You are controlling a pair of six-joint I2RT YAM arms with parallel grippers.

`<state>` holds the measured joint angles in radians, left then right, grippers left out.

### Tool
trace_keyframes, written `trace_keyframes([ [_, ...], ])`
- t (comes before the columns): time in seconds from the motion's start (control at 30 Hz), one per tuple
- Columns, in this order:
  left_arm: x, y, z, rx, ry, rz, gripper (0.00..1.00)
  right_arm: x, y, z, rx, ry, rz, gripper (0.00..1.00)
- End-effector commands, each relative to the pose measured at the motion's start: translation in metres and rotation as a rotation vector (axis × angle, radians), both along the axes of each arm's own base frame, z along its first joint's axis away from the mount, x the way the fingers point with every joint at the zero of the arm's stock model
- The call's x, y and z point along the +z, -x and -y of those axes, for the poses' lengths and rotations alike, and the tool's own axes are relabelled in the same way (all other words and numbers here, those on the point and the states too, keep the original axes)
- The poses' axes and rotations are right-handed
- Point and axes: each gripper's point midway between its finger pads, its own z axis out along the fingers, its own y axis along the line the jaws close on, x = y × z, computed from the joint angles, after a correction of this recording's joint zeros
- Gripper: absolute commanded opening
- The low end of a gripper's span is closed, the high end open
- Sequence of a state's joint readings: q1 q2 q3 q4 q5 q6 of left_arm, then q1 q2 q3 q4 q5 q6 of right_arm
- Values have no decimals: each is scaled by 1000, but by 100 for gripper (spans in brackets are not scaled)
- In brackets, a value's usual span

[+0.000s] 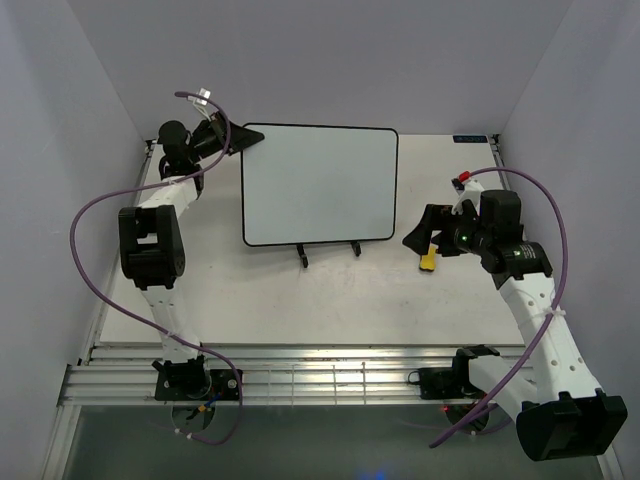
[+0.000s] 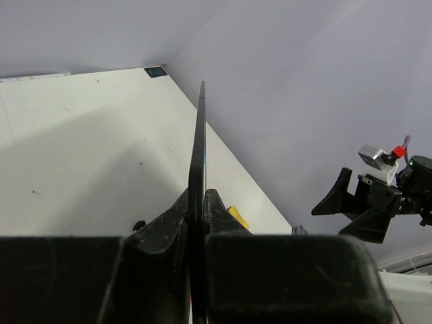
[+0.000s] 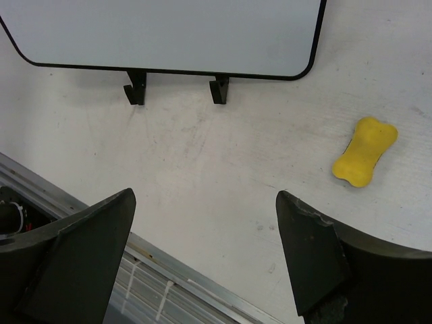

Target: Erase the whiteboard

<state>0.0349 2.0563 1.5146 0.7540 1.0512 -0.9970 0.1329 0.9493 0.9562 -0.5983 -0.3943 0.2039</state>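
Note:
I will lower the pinched corner and draw it slightly back toward my base with my left gripper next, then open to release it, as easel feet prop the whiteboard [image 1: 318,185].
The whiteboard [image 1: 318,185] stands on its easel in the middle of the table, its face blank white inside a thin black rim. My left gripper [image 1: 240,140] is shut on the board's top left corner. In the left wrist view the whiteboard [image 2: 200,121] shows edge-on, pinched in the left gripper [image 2: 196,196]. My right gripper [image 1: 425,235] hovers to the right of the board, open and holding nothing. In the right wrist view the right gripper [image 3: 202,202] spreads wide over bare table, with the whiteboard [image 3: 169,34] above it.
A yellow bone-shaped eraser [image 1: 427,261] lies on the table just under my right gripper; the eraser [image 3: 365,151] sits to the right of the jaws. Black easel feet [image 1: 303,258] stick out below the board. A metal rail [image 1: 300,380] runs along the near edge.

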Motion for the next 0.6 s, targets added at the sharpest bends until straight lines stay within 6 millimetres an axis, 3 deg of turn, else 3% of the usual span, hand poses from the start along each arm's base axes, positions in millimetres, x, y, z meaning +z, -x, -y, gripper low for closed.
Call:
trace_keyframes([
  [0.0,25,19,-7,-42,-11,156,0,19,-3,-6,39,-24,81,90],
  [0.33,4,34,-16,-55,-67,319,0,26,4,-13,89,-55,112,90],
  [0.57,-27,27,-35,-27,-87,329,0,41,14,-20,134,-93,159,90],
])
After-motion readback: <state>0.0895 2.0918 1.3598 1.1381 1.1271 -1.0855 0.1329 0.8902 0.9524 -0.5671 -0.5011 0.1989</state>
